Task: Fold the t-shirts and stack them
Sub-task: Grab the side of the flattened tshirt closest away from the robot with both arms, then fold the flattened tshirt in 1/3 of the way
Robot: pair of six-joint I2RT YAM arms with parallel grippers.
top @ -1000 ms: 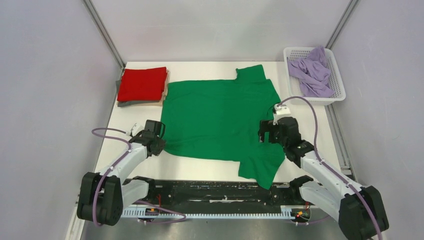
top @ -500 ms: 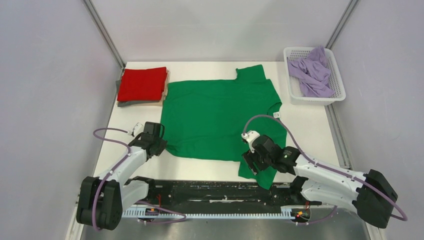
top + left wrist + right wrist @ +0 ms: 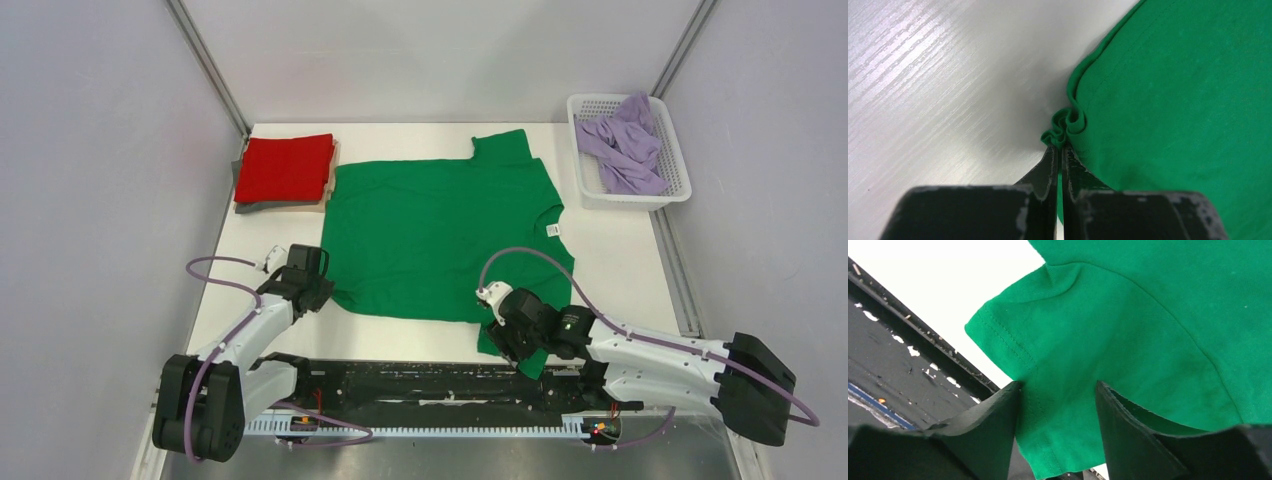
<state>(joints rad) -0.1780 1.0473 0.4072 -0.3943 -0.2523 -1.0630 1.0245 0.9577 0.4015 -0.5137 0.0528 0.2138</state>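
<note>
The near side of the green t-shirt is still unfolded. My left gripper will next carry the pinched hem corner outward and let it go over the hem's middle [image 3: 335, 234].
A bright green t-shirt [image 3: 440, 235] lies spread flat across the middle of the table, its white neck tag [image 3: 552, 229] to the right. My left gripper [image 3: 318, 293] is shut on the shirt's near left hem corner [image 3: 1064, 129], which bunches between the fingertips. My right gripper [image 3: 503, 335] is open over the near sleeve [image 3: 1058, 360], which hangs past the table's front edge; its fingers [image 3: 998, 415] straddle the sleeve cloth. A folded red t-shirt [image 3: 285, 168] tops a grey/tan stack at the back left. Lavender t-shirts [image 3: 625, 145] lie crumpled in the basket.
A white mesh basket [image 3: 672, 188] stands at the back right corner. The black rail [image 3: 420, 380] of the arm bases runs along the table's near edge. Metal frame posts [image 3: 205, 65] rise at the back corners.
My right arm has swung from the shirt's right side, near the collar, down and left to the near sleeve at the front edge. The left gripper has stayed put on the hem corner.
</note>
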